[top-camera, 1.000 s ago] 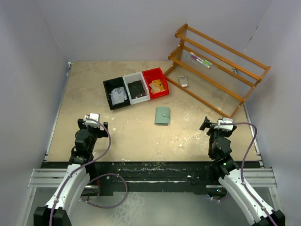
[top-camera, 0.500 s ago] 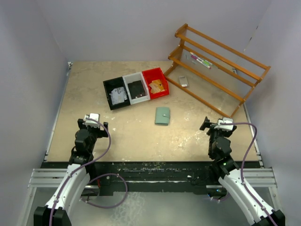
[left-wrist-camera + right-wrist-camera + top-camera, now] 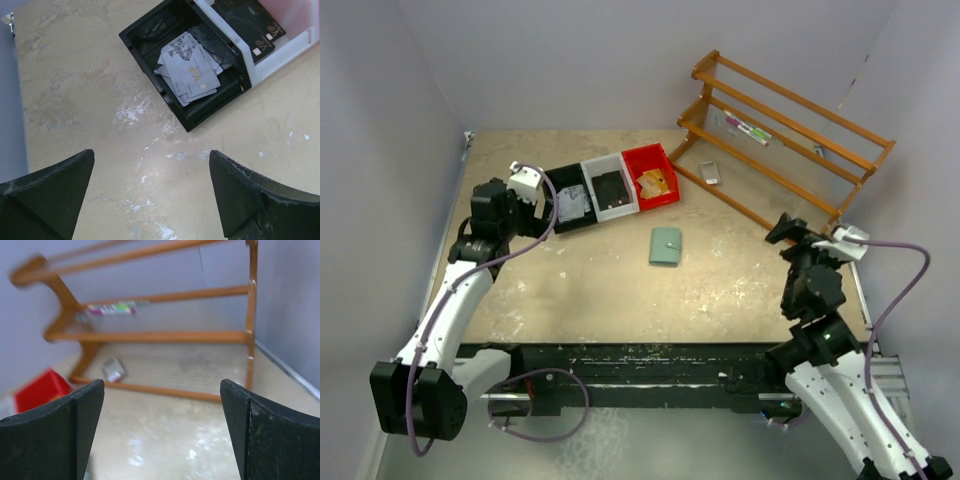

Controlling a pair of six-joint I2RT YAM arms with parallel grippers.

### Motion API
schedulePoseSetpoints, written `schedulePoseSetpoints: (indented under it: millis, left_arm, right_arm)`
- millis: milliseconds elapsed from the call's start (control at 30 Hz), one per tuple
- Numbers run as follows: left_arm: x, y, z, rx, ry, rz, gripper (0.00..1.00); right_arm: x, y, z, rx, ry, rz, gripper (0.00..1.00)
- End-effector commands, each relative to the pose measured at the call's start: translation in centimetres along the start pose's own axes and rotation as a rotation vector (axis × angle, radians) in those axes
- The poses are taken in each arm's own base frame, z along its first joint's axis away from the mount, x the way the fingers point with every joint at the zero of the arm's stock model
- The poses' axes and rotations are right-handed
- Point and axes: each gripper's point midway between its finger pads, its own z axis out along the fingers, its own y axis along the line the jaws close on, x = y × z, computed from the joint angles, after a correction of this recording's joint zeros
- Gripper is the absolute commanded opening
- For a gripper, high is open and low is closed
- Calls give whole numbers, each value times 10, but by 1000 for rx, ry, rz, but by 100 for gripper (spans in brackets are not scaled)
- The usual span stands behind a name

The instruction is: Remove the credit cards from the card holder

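Observation:
I will next swing my right gripper down and to the left in the top view, where the closed card holder (image 3: 666,246) lies, then tilt it down and straddle the card holder's sides.
The card holder (image 3: 666,246) is a pale mint-green wallet lying closed on the table's middle; whatever is inside it is hidden. Grey-white credit cards (image 3: 190,70) lie in the black bin (image 3: 567,199). Tan-orange cards (image 3: 655,183) lie in the red bin (image 3: 652,177). My left gripper (image 3: 538,200) is open and empty, held above the table just left of the black bin; its fingers frame bare table in the left wrist view (image 3: 150,155). My right gripper (image 3: 782,229) is open and empty at the right, facing the rack in the right wrist view (image 3: 161,385).
A grey bin (image 3: 610,186) with dark cards (image 3: 252,25) sits between the black and red bins. A wooden rack (image 3: 780,130) stands at the back right, also in the right wrist view (image 3: 150,335). A small silver device (image 3: 710,173) lies under it.
Both arms have lifted out of their folded pose. The left gripper rose and moved a little forward toward the black bin. The right gripper rose almost straight up.

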Motion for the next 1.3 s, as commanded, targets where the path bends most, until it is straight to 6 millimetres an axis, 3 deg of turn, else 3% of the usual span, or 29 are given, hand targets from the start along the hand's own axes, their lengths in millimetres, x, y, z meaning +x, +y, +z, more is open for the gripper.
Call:
schedulePoseSetpoints:
  millis: [0, 33, 133, 267, 333, 533, 700, 767, 800, 1133, 1267]
  left_arm:
    - [-12, -16, -28, 124, 56, 6, 99]
    - [-18, -20, -34, 151, 45, 4, 99]
    - [-27, -28, -46, 211, 57, -12, 99]
    - [-20, -29, -47, 235, 150, -13, 99]
    - [-11, -26, -45, 234, 202, -1, 99]
    - [7, -18, -47, 228, 251, 29, 99]
    - [8, -14, -49, 226, 255, 20, 99]
    - [9, -13, -50, 227, 263, 20, 99]
    - [10, -11, -50, 224, 267, 20, 99]
    - [6, -11, -55, 250, 269, 25, 99]
    - [4, -14, -57, 266, 260, 23, 99]
  right_arm:
    - [-29, 3, 4, 155, 24, 376, 100]
    - [-24, 16, 6, 98, 54, 366, 100]
    - [-14, 85, 12, -262, 127, 133, 100]
    - [31, 133, 35, -312, 340, 51, 100]
    - [65, 159, 43, -347, 460, 3, 100]
    - [101, 213, 25, -428, 512, -16, 100]
    - [143, 240, 10, -437, 596, -87, 100]
    - [168, 243, 4, -409, 645, -142, 100]
    - [170, 249, 5, -395, 650, -148, 100]
    - [246, 242, -7, -285, 767, -291, 100]
    - [267, 235, -12, -259, 806, -325, 100]
